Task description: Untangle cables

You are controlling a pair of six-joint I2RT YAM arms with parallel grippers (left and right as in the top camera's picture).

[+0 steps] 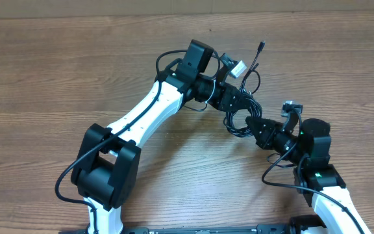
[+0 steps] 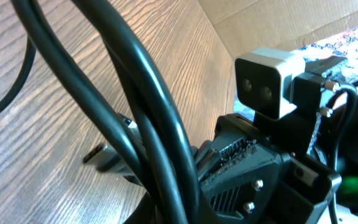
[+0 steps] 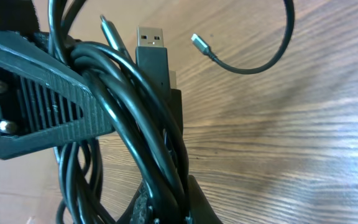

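Observation:
The robot should next lower the bunch of cables with its left gripper, to the left in the overhead view, and let it go there, since bare tabletop lies below.
The cables [image 1: 239,118] are a bunch of black loops hanging between my two grippers over the wooden table. My left gripper [image 1: 230,102] is shut on the upper part of the bunch. My right gripper [image 1: 260,128] is shut on the lower part, close beside the left one. In the right wrist view the cables [image 3: 148,124] run down between my right fingers [image 3: 179,205], and a USB plug [image 3: 151,40] and a small plug tip [image 3: 197,40] stick out above. The left finger [image 3: 42,106] shows there with cords looped around it. In the left wrist view the cables [image 2: 135,93] fill the foreground.
One loose cable end [image 1: 261,47] reaches up toward the far side of the table [image 1: 44,78]. A silver camera [image 1: 237,67] sits on the left wrist. A cardboard wall [image 2: 278,18] stands beyond the table's edge. The right gripper body [image 2: 253,168] is close to the left wrist.

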